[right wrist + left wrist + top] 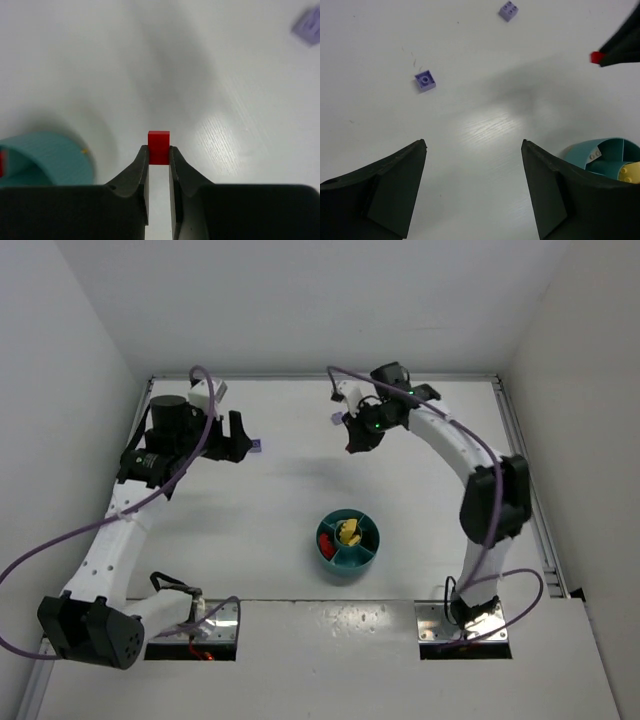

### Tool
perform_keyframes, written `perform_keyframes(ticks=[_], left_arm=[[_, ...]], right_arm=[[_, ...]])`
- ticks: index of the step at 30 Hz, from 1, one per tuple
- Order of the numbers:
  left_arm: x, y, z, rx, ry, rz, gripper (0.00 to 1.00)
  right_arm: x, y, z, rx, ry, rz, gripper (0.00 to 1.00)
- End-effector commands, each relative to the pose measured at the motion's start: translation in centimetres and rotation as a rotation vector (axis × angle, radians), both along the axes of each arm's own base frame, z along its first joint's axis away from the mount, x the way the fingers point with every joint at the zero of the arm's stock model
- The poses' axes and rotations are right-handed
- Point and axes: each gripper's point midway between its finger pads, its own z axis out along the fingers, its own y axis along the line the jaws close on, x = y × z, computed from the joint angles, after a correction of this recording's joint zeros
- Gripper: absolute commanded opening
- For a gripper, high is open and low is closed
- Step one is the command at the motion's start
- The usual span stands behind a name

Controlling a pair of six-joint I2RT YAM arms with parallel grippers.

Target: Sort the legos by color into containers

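Note:
My right gripper should next move back and over the wedge of the teal dish, where red legos already lie, and let go of the red lego there.
My right gripper (159,151) is shut on a small red lego (159,145) and holds it above the table, outward from the teal dish (360,558); it also shows in the top view (354,446). The dish (47,159) holds red legos (325,539) in a left wedge and yellow ones (348,533) in the centre well. My left gripper (473,143) is open and empty, hovering over bare table at the far left (240,445). Two lilac-purple legos (425,81) (508,10) lie ahead of it on the table.
The white table is walled at the far end and both sides. In the left wrist view the right gripper's fingers (622,42) with the red lego (594,57) reach in at the upper right, and the dish (600,152) sits at the lower right. A purple lego (307,25) lies left of centre, another at the top middle.

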Motion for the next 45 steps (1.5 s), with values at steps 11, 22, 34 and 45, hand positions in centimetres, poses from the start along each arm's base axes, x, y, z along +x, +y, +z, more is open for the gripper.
perform_keyframes(ticks=[11,22,34,45], left_arm=[[0.1,6.1,2.3,0.006,-0.081,0.317,0.99],[-0.2,7.2,0.7,0.023,-0.024,0.329,0.99],[-0.6,7.0,0.2,0.023,-0.017,0.309,0.99],[-0.6,6.8,0.0,0.011,-0.013,0.305,0.99]], right_arm=[[-18.6,5.2,11.6,0.220,-0.007,0.394,0.04],[-24.5,6.4,6.5,0.019,-0.006,0.592,0.04],[-25.5,8.1,3.6,-0.139,-0.023,0.613,0.01],[-23.7,7.4,2.8,-0.220,-0.074,0.551,0.01]])
